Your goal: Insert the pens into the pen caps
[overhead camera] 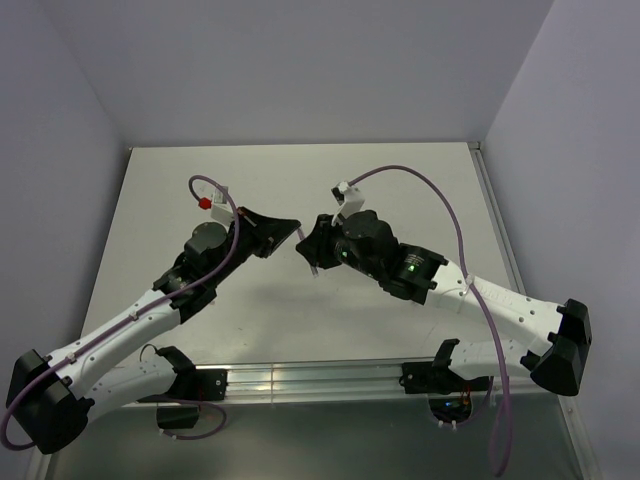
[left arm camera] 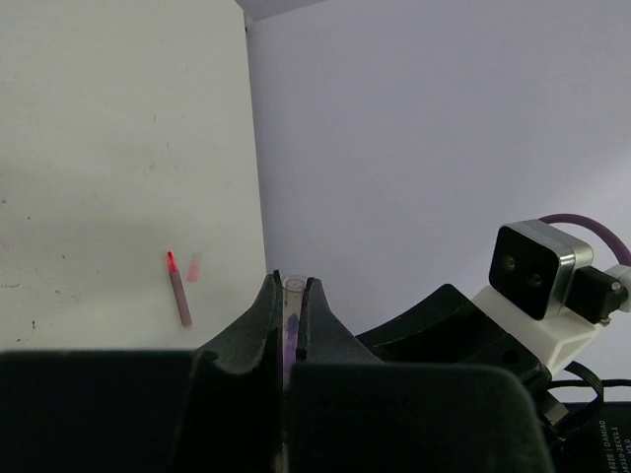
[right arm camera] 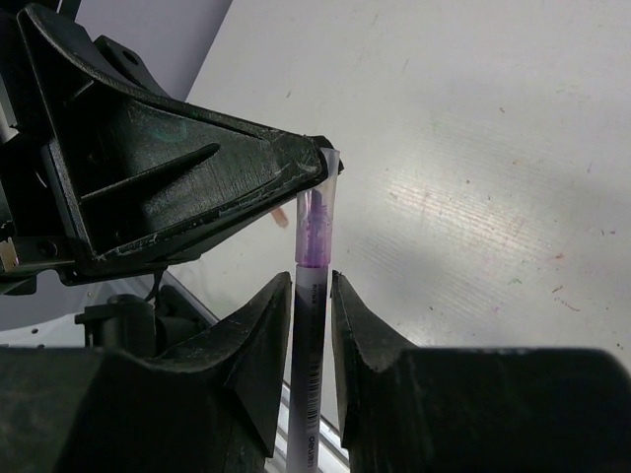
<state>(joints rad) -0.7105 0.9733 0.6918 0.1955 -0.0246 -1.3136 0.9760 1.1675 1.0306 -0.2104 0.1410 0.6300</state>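
The purple tip is already inside, so next I will tilt my left gripper slightly, raise it a few centimetres and only then let go of the clear pen cap [overhead camera: 300, 231] [left arm camera: 292, 301] between its fingers.
My right gripper [right arm camera: 314, 281] is shut on a pale pen [right arm camera: 314, 335] with a purple tip and holds it in the air. The tip sits inside a clear pen cap [right arm camera: 318, 212], and my left gripper [left arm camera: 292, 284] is shut on that cap [left arm camera: 292, 301]. In the top view the left gripper [overhead camera: 291, 231] and the right gripper [overhead camera: 309, 243] meet above the table's middle, with the pen [overhead camera: 311, 262] between them. A grey pen with a red tip [left arm camera: 179, 293] lies on the table beside a pale pink cap [left arm camera: 194, 266]. The third pen is out of view.
The white table [overhead camera: 400, 190] has grey walls behind and on both sides. A metal rail [overhead camera: 300, 378] runs along the near edge by the arm bases. Purple cables [overhead camera: 455, 225] arch over both arms. The right wrist camera block [left arm camera: 535, 268] shows close to my left gripper.
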